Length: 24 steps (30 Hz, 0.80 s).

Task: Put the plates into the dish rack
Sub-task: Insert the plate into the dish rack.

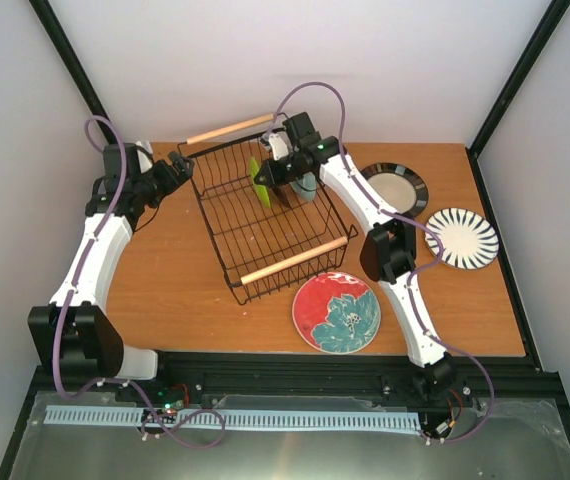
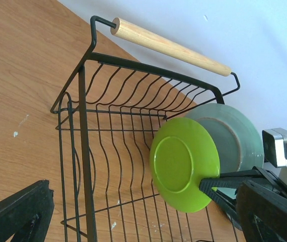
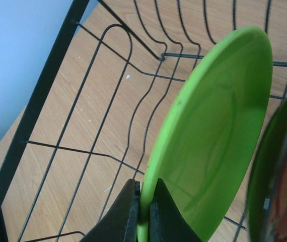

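Note:
My right gripper eases toward the mint green plate next, lowers the lime green plate and releases its rim, since the open wires beside the red-brown plate lie below.
The black wire dish rack [image 1: 227, 216] with wooden handles sits mid-table. My right gripper [image 1: 271, 172] is shut on the rim of the lime green plate [image 1: 260, 181], holding it on edge inside the rack's far end. In the right wrist view the fingertips [image 3: 144, 206] pinch that plate [image 3: 214, 136] above the rack wires [image 3: 36, 101]. Just behind it the mint green plate [image 2: 236, 136] stands in the rack [image 2: 83, 126]. My left gripper [image 1: 180, 165] hangs open outside the rack's far left corner, holding nothing; the left wrist view shows the lime plate [image 2: 184, 161] between its fingers [image 2: 17, 212], far off.
Three plates lie flat on the table right of the rack: the red one with a teal flower [image 1: 337, 312] near the front, the black-rimmed cream one [image 1: 397, 187] at the back, and the white one with black stripes [image 1: 462, 237] by the right edge.

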### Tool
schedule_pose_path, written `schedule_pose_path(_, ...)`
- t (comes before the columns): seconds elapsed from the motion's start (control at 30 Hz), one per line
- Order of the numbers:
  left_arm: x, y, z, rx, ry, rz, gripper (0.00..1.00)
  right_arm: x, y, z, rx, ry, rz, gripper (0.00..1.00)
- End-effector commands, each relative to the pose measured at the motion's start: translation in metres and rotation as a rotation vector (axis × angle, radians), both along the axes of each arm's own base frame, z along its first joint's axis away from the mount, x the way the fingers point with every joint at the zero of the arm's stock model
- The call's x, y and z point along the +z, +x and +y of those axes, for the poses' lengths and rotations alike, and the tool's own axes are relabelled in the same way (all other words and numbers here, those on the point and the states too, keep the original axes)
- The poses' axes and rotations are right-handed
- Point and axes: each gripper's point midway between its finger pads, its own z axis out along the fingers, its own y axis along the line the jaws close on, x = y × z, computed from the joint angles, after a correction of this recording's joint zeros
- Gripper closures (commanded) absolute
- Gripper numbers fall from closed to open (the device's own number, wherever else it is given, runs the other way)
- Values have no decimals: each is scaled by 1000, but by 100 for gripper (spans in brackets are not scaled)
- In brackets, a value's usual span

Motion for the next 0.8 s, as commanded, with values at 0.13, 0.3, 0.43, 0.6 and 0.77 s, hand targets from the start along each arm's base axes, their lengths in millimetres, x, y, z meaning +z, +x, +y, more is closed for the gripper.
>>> schedule_pose_path(0.13, 8, -2, 1, -17, 17, -23, 0, 6, 17, -13, -31, -3, -48, 97)
schedule_pose_path(0.3, 9, -3, 2, -15, 18, -26, 0, -4, 16, -9, -19, 7, -20, 97)
schedule_pose_path(0.43, 5, -4, 3, -14, 16, -17, 0, 1, 17, -9, -22, 13, -31, 97)
schedule_pose_path(0.6, 8, -3, 3, -19, 16, -24, 0, -12, 17, -8, -18, 0, -10, 97)
schedule_pose_path(0.77, 10, -3, 4, -18, 21, -30, 0, -21, 19, -9, -25, -12, -6, 96)
